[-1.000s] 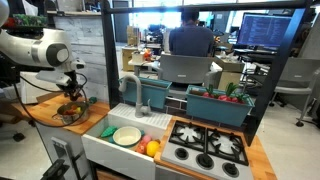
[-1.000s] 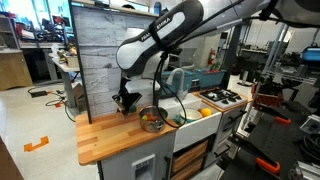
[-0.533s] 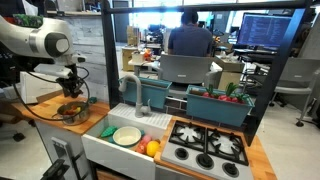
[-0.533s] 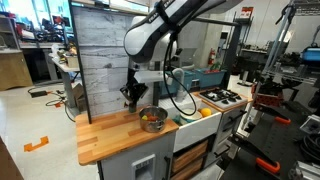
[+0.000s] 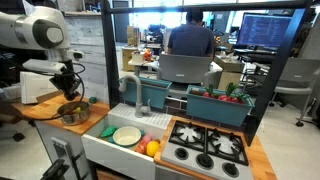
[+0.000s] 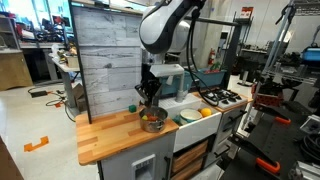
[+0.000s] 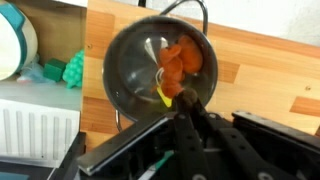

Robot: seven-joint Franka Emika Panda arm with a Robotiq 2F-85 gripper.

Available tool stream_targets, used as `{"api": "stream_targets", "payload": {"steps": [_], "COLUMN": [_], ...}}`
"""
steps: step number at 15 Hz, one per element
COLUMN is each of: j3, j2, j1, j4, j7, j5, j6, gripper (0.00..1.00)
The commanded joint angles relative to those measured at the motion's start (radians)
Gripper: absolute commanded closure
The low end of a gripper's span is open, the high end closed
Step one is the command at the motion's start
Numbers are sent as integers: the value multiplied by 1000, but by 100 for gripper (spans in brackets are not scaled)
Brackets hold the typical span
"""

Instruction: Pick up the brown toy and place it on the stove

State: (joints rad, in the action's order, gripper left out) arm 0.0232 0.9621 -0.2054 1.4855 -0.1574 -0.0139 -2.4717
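The gripper will next move past the sink and down over the stove's burner on the sink side to let go of the toy, because the toy is still hanging above the metal pot (image 5: 70, 113).
My gripper (image 7: 188, 103) is shut on the small dark-brown toy (image 7: 187, 99), which shows between the fingertips in the wrist view. It hangs above the metal bowl (image 7: 135, 70), which holds orange and yellow fruits (image 7: 180, 60). In both exterior views the gripper (image 5: 70, 86) (image 6: 147, 96) is a little above the bowl (image 5: 70, 113) (image 6: 152, 121) on the wooden counter. The silver stove (image 5: 207, 147) (image 6: 222, 97) with two burners lies at the counter's other end, past the sink.
A white sink (image 5: 100, 145) holds a cream bowl (image 5: 127, 135) and round fruits (image 5: 151, 148). A green toy (image 7: 73, 70) lies by the bowl. A faucet (image 5: 130, 92) and teal bins (image 5: 215, 105) stand behind. A grey wood panel (image 6: 105, 60) backs the counter.
The gripper has moved from beside the bowl to above it with the brown toy, shifting toward the sink side. The arm's upper links have swung higher.
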Motion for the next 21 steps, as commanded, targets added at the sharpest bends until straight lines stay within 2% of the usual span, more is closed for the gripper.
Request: {"api": "stream_targets", "payload": {"steps": [1,6,10,15,21], "j3": [-56,-174,-284,-410,-552], "j2": [-152,-289,-318,-252,-95], "j1": [-18,-14,-21,-14,-5], "j4": [242,515,619,591,454], "j7": [-97,-287,-420,-574,-769], "j5": [-8,-1,4,20,47], "j6": [-8,-144,-263,-366,-458], "gripper": [98,98,98,98,98]}}
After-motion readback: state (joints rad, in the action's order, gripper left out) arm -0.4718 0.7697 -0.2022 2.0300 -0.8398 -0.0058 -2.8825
